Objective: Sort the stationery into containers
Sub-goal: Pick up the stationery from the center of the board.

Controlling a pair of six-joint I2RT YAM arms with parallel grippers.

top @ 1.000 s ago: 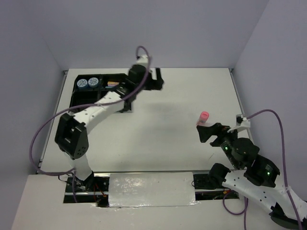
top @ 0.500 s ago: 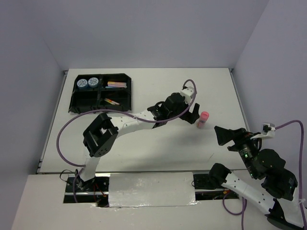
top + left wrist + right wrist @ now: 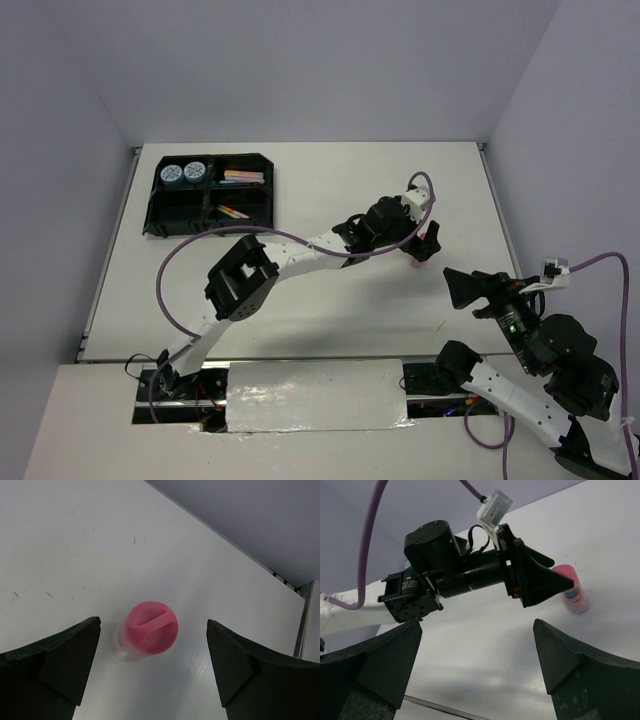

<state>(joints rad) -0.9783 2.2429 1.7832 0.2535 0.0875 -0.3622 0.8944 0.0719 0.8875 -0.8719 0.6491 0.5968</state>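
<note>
The pink cap (image 3: 149, 628) is just beyond my open fingers, lined up with the gap between them with space on both sides, so my left gripper should go down a bit next and close around the cap.
The pink-capped bottle (image 3: 150, 628) stands upright on the white table, just beyond the fingertips of my open left gripper (image 3: 152, 625), which do not touch it. In the top view the left gripper (image 3: 424, 240) covers most of the bottle. The right wrist view shows the bottle (image 3: 573, 593) behind the left gripper's fingers (image 3: 540, 582). My right gripper (image 3: 462, 286) is open and empty, a little to the near right of the bottle. The black tray (image 3: 176, 212) at the far left holds two blue tubs (image 3: 183, 172) and several pens (image 3: 243, 176).
The left arm (image 3: 300, 250) stretches across the middle of the table from near left to the bottle. Its purple cable (image 3: 175, 290) loops over the near left. The table's right edge (image 3: 500, 215) is close behind the bottle.
My left arm swung from the tray across to the bottle and now has its open fingers just short of it. My right gripper drew back from the bottle toward the near right.
</note>
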